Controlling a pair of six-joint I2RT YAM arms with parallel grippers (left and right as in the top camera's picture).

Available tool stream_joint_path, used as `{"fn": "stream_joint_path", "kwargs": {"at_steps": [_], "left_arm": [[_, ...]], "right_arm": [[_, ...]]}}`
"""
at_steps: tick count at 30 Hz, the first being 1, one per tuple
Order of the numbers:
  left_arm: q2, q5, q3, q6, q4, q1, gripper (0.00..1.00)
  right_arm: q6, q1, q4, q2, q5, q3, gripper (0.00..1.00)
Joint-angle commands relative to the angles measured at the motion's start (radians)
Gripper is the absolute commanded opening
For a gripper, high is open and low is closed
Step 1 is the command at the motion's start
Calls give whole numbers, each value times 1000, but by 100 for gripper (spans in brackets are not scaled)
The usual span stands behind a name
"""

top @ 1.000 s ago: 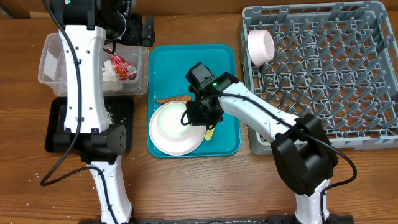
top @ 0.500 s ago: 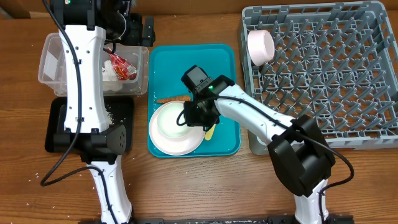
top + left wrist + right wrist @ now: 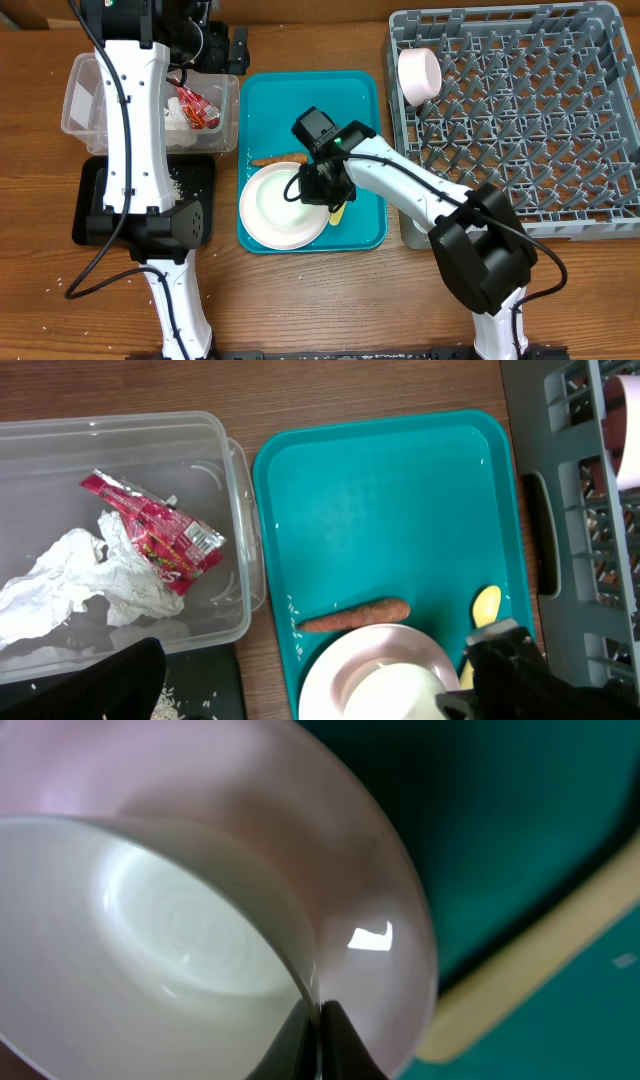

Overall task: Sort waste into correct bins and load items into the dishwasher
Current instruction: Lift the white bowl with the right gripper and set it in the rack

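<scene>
Next, my right gripper lifts toward the rack (image 3: pixel 520 110), which lies to its right in the overhead view. It then tilts the cup onto the rack's empty wires beside the pink bowl.
My right gripper (image 3: pixel 305 188) (image 3: pixel 318 1010) is shut on the rim of the small white cup (image 3: pixel 278 196) (image 3: pixel 160 940), which sits on the round whitish plate (image 3: pixel 265 228) (image 3: pixel 340 660) on the teal tray. The pale yellow spoon (image 3: pixel 338 211) (image 3: pixel 486 606) lies beside the plate, and the orange-brown food stick (image 3: pixel 278 158) (image 3: pixel 353 617) just beyond it. My left gripper (image 3: pixel 215 48) hangs open and empty above the clear tub (image 3: pixel 85 100), which holds the red-and-silver wrapper (image 3: pixel 155 530) and white paper (image 3: pixel 70 570). A pink bowl (image 3: pixel 420 73) stands in the grey rack (image 3: pixel 520 110).
The black tray (image 3: pixel 195 190) below the tub holds rice grains (image 3: pixel 165 705). The teal tray (image 3: pixel 320 100) lies between the tub and the rack. A few rice grains lie on the wood at the front left (image 3: pixel 70 285). The left arm's white link crosses over the tub.
My right gripper has just closed on the cup's rim. The left arm has not moved.
</scene>
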Motion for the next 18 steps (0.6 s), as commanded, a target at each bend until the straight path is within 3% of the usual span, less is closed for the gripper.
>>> {"fn": "stream_joint_path", "kwargs": {"at_steps": [1, 8, 11, 14, 17, 18], "left_arm": [[-9, 8, 12, 1, 3, -2, 100], [-9, 8, 12, 1, 3, -2, 100], [-9, 8, 12, 1, 3, -2, 100], [-9, 8, 12, 1, 3, -2, 100], [-9, 8, 12, 1, 3, -2, 99], [-9, 8, 12, 1, 3, -2, 100]], "right_arm": [[5, -5, -63, -133, 151, 81, 4], [47, -6, -259, -382, 615, 190, 4], [225, -6, -403, -478, 1098, 191, 4], [325, -6, -510, -491, 1407, 190, 4], [290, -13, -554, -474, 1585, 183, 4], [211, -29, -555, -453, 1642, 182, 4]]}}
